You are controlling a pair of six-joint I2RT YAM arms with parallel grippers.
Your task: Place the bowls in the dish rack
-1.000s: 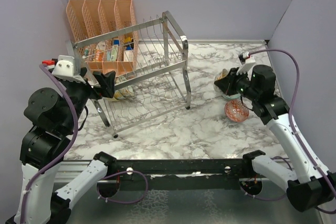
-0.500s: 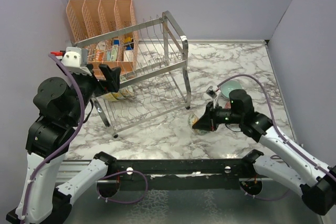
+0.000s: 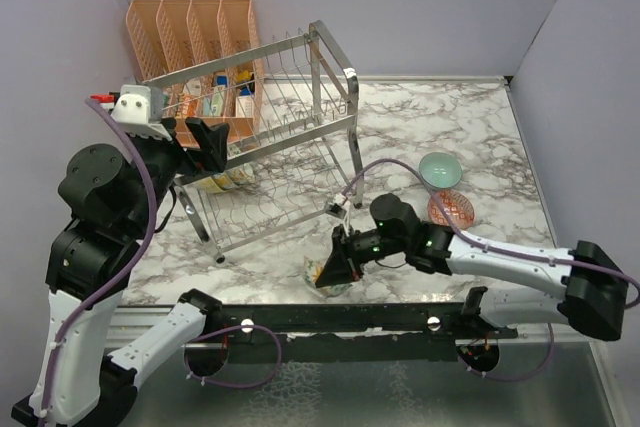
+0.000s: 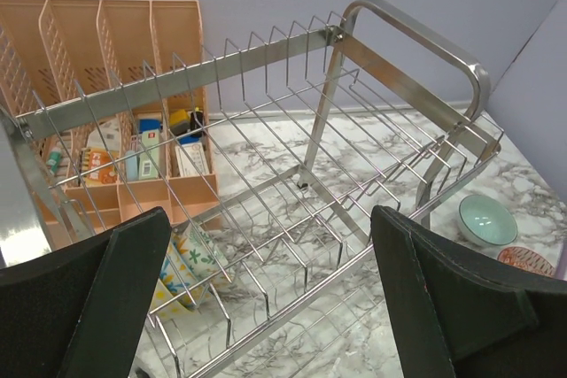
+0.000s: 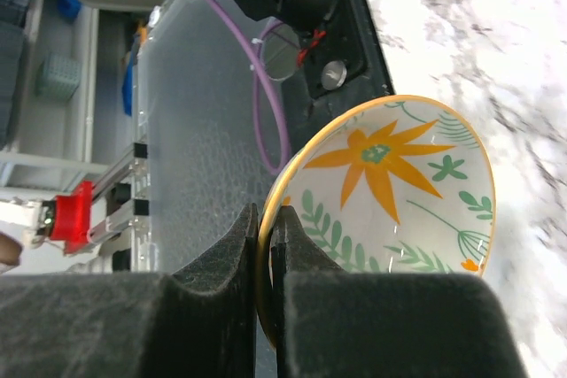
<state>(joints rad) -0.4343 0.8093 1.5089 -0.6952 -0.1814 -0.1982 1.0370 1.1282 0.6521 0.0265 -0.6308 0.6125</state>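
The orange-flower bowl needs to go outward and left in the top view with my right gripper, onto the rack's empty near lower-level wires, then be released.
My right gripper (image 3: 335, 269) is shut on the rim of an orange-flower bowl (image 5: 399, 183) and holds it low over the table's near edge, in front of the chrome dish rack (image 3: 290, 137). The bowl shows in the top view (image 3: 322, 273). My left gripper (image 3: 205, 145) is open and empty, above the rack's left end. A blue-yellow bowl (image 4: 186, 258) stands in the rack's lower tier (image 3: 220, 182). A teal bowl (image 3: 440, 169) and a red-orange bowl (image 3: 452, 209) sit on the marble at the right; both also show in the left wrist view, teal (image 4: 485, 219) and red-orange (image 4: 532, 260).
A peach-orange plastic organizer (image 3: 195, 57) with small items stands behind the rack at the back left. Purple walls close the left, back and right. A black rail (image 3: 330, 317) runs along the near table edge.
My right arm has swung from the right side across to the near middle of the table, carrying the orange-flower bowl. The left gripper has barely moved.
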